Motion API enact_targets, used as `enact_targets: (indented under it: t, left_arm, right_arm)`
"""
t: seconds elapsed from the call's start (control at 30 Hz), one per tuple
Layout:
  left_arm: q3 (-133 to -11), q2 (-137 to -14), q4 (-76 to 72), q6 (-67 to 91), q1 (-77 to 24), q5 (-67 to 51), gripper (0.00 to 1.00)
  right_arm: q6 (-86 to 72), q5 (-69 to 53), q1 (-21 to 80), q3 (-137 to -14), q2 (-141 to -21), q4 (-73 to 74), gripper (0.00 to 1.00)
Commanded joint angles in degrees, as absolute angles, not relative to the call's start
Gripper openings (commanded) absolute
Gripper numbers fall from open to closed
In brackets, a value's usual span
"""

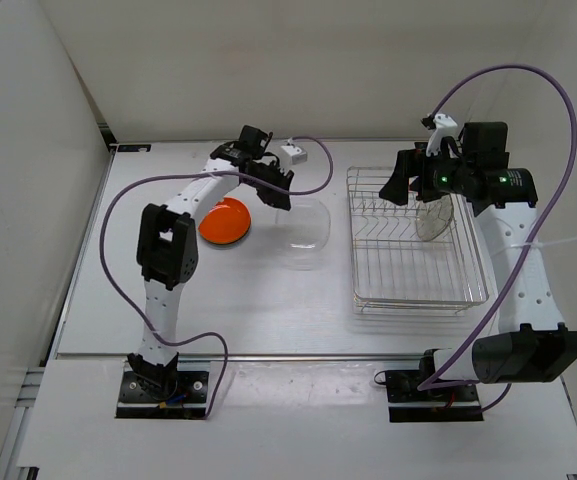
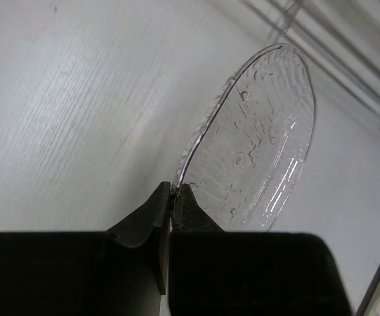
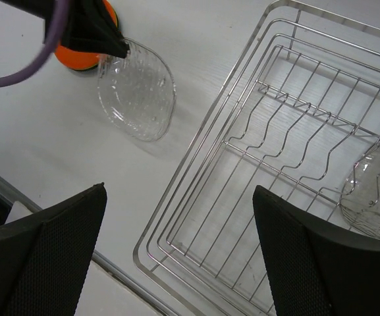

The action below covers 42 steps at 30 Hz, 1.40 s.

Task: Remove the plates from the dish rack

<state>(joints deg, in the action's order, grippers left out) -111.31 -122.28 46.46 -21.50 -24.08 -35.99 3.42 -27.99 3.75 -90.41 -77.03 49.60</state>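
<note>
My left gripper moves down next, sets the clear plate on the bare tabletop beside the orange plate and releases the clear plate's rim, as that spot below lies open.
My left gripper (image 1: 276, 190) is shut on the rim of a clear plate (image 1: 305, 232) and holds it tilted over the table, left of the dish rack (image 1: 368, 290). In the left wrist view the jaws (image 2: 173, 195) pinch that plate's (image 2: 259, 141) edge. The orange plate (image 1: 225, 221) lies on the table just left of it, with a dark edge beneath; the black and lime green plates are not clearly seen. My right gripper (image 1: 403, 190) is open and empty above the rack's far part. A second clear plate (image 1: 435, 215) stands in the rack (image 3: 196, 164), also seen in the right wrist view (image 3: 374, 197).
A small white piece is mounted on my left arm, at its gripper. A purple cable loops over the left of the table. In the right wrist view the held clear plate (image 3: 137, 92) and orange plate (image 3: 78, 56) lie beyond the rack's corner.
</note>
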Motion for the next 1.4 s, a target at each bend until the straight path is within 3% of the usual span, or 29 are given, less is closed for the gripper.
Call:
enact_targets:
  t: [0.0, 0.67, 1.27, 1.37]
  left_arm:
    - [-114.87, -126.20, 46.41, -23.82, -22.68, -37.79, 0.11]
    - [-121.38, -137.72, 42.45, -18.11, -18.90, -40.25, 0.13]
    - [-126.38, -141.76, 41.40, -17.05, -18.90, -38.50, 0.44]
    - [-126.39, -142.38, 41.40, -17.05, -18.90, -37.97, 0.44]
  right_arm:
    - [4.13, -27.60, 3.52, -90.09, -75.59, 48.60, 0.94]
    - [4.13, -29.97, 3.52, -90.09, -75.06, 49.13, 0.92]
    - [4.13, -31.03, 3.52, -89.56, -74.00, 49.13, 0.91]
    - [4.13, -31.03, 3.52, -89.03, -73.48, 49.13, 0.91]
